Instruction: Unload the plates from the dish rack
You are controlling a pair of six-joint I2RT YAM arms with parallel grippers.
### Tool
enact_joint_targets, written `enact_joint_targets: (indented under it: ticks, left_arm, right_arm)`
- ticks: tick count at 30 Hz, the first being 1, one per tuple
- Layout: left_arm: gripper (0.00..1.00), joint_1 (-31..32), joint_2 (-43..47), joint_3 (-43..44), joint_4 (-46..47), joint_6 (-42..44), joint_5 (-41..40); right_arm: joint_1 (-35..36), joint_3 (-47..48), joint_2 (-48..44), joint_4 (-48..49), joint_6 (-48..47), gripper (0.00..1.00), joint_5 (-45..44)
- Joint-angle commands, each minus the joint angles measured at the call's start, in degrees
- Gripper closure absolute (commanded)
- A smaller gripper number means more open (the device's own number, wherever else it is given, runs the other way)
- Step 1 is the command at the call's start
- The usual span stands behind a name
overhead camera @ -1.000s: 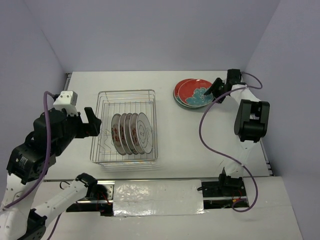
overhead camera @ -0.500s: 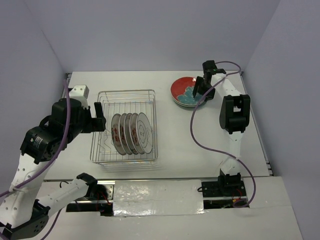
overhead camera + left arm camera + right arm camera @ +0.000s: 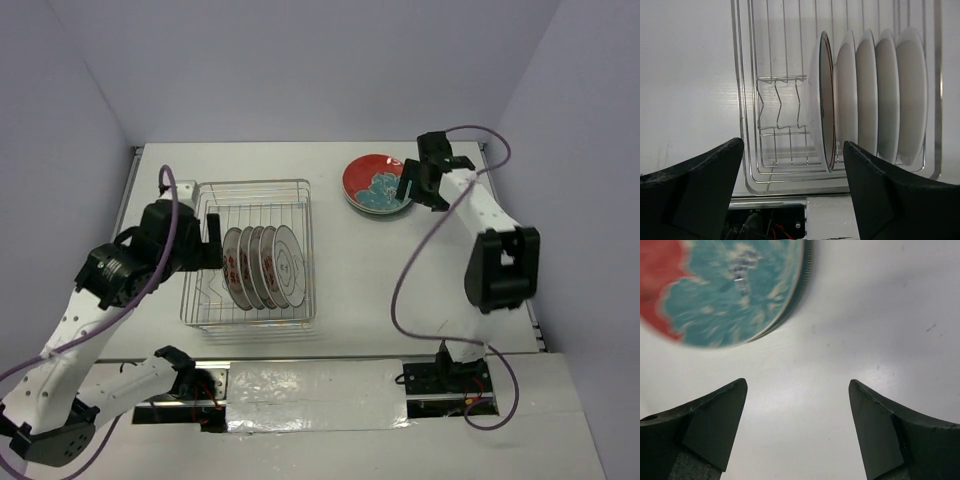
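Observation:
My left gripper will move down and to the right in the top view, onto the nearest plate's upper rim [image 3: 227, 243] [image 3: 821, 87]. The rim is below it, next to empty rack dividers that leave room for my fingers.
The dish rack [image 3: 250, 190], a silver wire basket, stands left of centre with several white plates [image 3: 262, 266] upright on edge in a row. In the left wrist view the plates [image 3: 875, 95] fill the right half of the rack [image 3: 780, 125]. My left gripper [image 3: 211, 244] is open at the rack's left side, and its jaws [image 3: 792, 146] frame the nearest plate's rim. A red plate with a teal pattern [image 3: 378, 184] lies flat at the back right, on top of another. My right gripper [image 3: 424, 187] is open just right of it, over bare table [image 3: 797, 385].
The red plate's edge [image 3: 730, 285] fills the upper left of the right wrist view. The rack's left half shows bare zigzag dividers [image 3: 777, 105]. Purple cables trail from both arms. The table's right edge [image 3: 520, 260] and the side wall lie close to the right arm.
My right gripper has opened and drawn back to the right off the red plates, which now lie squarely stacked. My left arm has swung in toward the rack's left side.

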State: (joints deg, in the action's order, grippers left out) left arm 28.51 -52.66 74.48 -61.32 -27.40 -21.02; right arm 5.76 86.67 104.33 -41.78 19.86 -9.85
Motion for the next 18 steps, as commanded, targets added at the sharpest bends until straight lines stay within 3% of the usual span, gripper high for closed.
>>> enact_joint_targets:
  ticks: [1, 6, 11, 18]
  left_arm:
    - [0.07, 3.1, -2.8, -2.0, 2.6, -4.4, -5.2]
    - [0.21, 8.8, -6.8, -3.8, 3.7, -8.5, -12.4]
    - [0.37, 10.5, -11.2, -4.6, 2.5, -12.9, -18.0]
    - [0.46, 10.7, -13.1, -7.5, 4.5, -14.8, -19.4]
  right_arm:
    - [3.6, -6.1, -16.1, 6.8, -0.9, 0.1, -1.3]
    - [7.0, -12.0, -27.1, 5.9, -1.0, 0.1, -2.4]
    - [8.7, -17.2, -32.7, 5.6, -0.9, 0.1, -2.9]
    - [9.7, -19.3, -36.6, 5.0, -1.0, 0.1, -3.2]
